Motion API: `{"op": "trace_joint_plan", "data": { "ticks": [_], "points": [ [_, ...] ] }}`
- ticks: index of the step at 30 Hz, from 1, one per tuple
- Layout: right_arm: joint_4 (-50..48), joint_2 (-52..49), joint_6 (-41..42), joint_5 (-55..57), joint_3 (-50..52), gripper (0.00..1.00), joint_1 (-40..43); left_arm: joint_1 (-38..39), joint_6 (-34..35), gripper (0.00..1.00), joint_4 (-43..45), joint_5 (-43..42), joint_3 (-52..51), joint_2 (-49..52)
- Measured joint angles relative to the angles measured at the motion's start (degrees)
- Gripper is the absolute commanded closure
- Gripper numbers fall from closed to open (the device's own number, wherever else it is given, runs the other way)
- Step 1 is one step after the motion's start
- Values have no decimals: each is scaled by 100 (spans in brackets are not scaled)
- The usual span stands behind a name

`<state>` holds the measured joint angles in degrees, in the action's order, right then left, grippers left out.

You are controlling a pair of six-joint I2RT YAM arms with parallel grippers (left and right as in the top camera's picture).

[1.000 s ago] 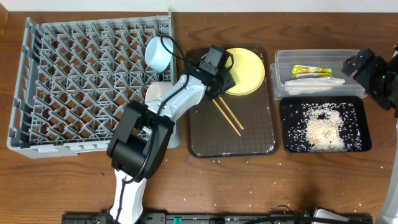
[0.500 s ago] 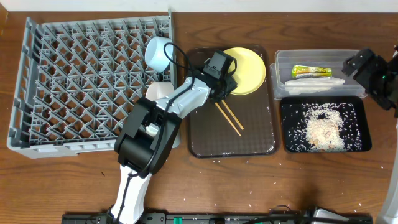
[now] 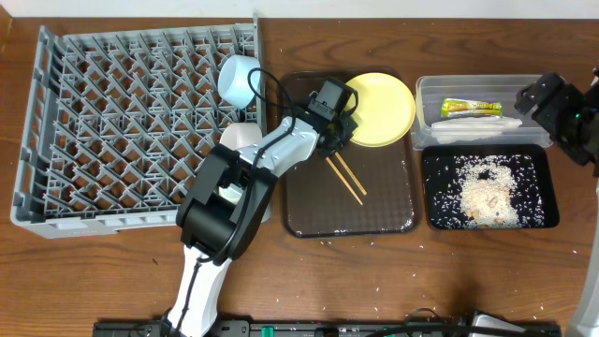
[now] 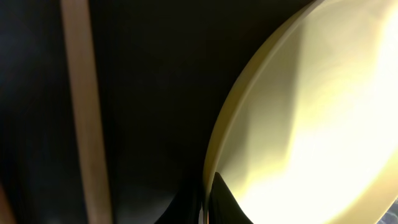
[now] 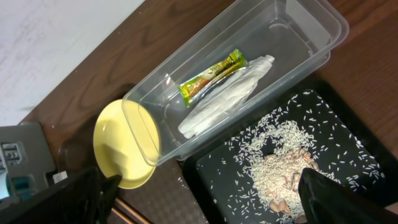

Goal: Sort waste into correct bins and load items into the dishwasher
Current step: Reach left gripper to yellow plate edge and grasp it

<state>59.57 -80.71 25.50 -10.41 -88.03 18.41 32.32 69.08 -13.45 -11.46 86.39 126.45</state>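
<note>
I will next lift the plate (image 3: 382, 109) with my left gripper, turn it upright and lower it into the rack slots (image 3: 200, 82) beside the light blue bowl. Then I will let it go there, since those slots are empty.
My left gripper (image 3: 341, 127) is shut on the rim of the round yellow plate (image 3: 382, 109); the left wrist view shows the rim (image 4: 298, 112) pinched between the fingers (image 4: 208, 202). The plate hangs over the brown tray's right edge, its far rim by the clear tub (image 3: 421, 94). The chopsticks (image 3: 344, 175) lie on the brown tray, close beside the gripper. The tub holds the yellow-green wrapper (image 3: 470, 106) and the white wrapper (image 3: 473, 124). Rice scraps (image 3: 487, 192) lie in the black tray (image 3: 430, 192). My right gripper (image 3: 552, 103) is open and empty over the tub's right end.
The grey dish rack (image 3: 131, 122) fills the left side. A light blue bowl (image 3: 238, 79) and a white bowl (image 3: 241, 139) sit at its right edge. The dark brown serving tray (image 3: 346, 211) lies in the middle. Loose rice grains dot the table front.
My left gripper has shifted the yellow plate to the right, so it now overhangs the brown tray's right edge near the clear tub. The right arm has not moved.
</note>
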Motion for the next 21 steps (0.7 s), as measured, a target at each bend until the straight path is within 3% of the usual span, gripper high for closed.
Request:
{"op": "trace_joint_plan", "data": {
  "ticks": [21],
  "points": [
    [-2,0,0,-2,0,1,0,-308,0,93,101,2,-13,-197]
  ]
}}
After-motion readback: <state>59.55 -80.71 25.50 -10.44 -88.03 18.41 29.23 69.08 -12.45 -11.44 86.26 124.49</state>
